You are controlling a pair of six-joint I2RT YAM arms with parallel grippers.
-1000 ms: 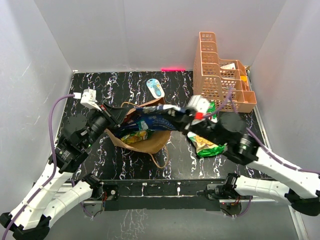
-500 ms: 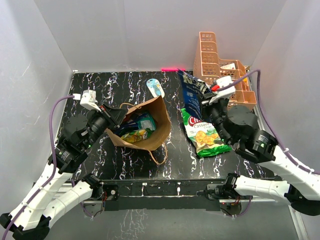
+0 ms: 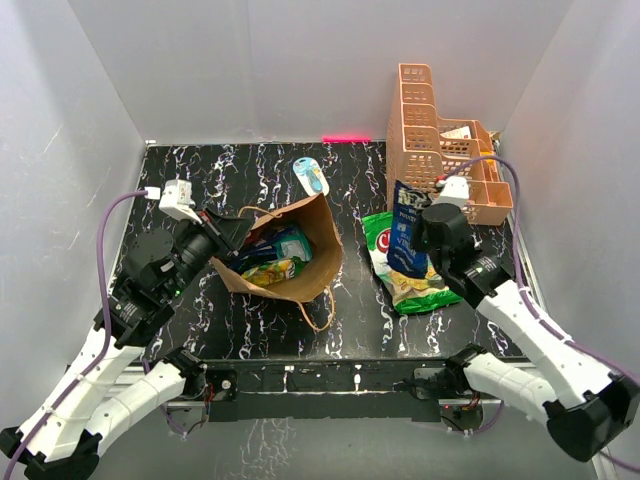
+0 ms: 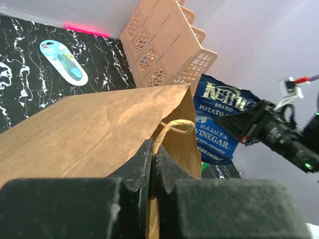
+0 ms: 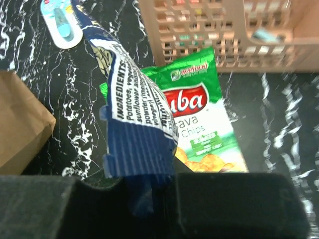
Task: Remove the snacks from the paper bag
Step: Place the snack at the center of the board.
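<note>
I will lower and turn my right gripper next. Then I will let go of the blue snack packet [image 3: 409, 222] so it lies flat on the green-and-white Chuba packet [image 3: 412, 283].
The brown paper bag [image 3: 310, 278] stands upright with its mouth open, and teal and green snacks [image 3: 276, 256] show inside. My left gripper [image 3: 236, 232] is shut on the bag's rim [image 4: 169, 107], its fingertips [image 4: 145, 154] pinching the paper beside a twisted handle. My right gripper [image 3: 428, 232] is shut on a blue snack packet [image 3: 409, 222], gripping its crimped edge [image 5: 142, 149] in the air. That packet hangs just above a green-and-white Chuba packet [image 3: 412, 283] lying flat on the table right of the bag.
An orange lattice basket [image 3: 440, 145] stands at the back right, close behind the right gripper. A small blue-white oval object [image 3: 311, 176] lies behind the bag. The table is black marble [image 3: 210, 175], with grey walls around it.
My right gripper pulled the blue packet out of the bag, swung it right toward the basket, then brought it down over the green packet. The left gripper and bag have stayed still.
</note>
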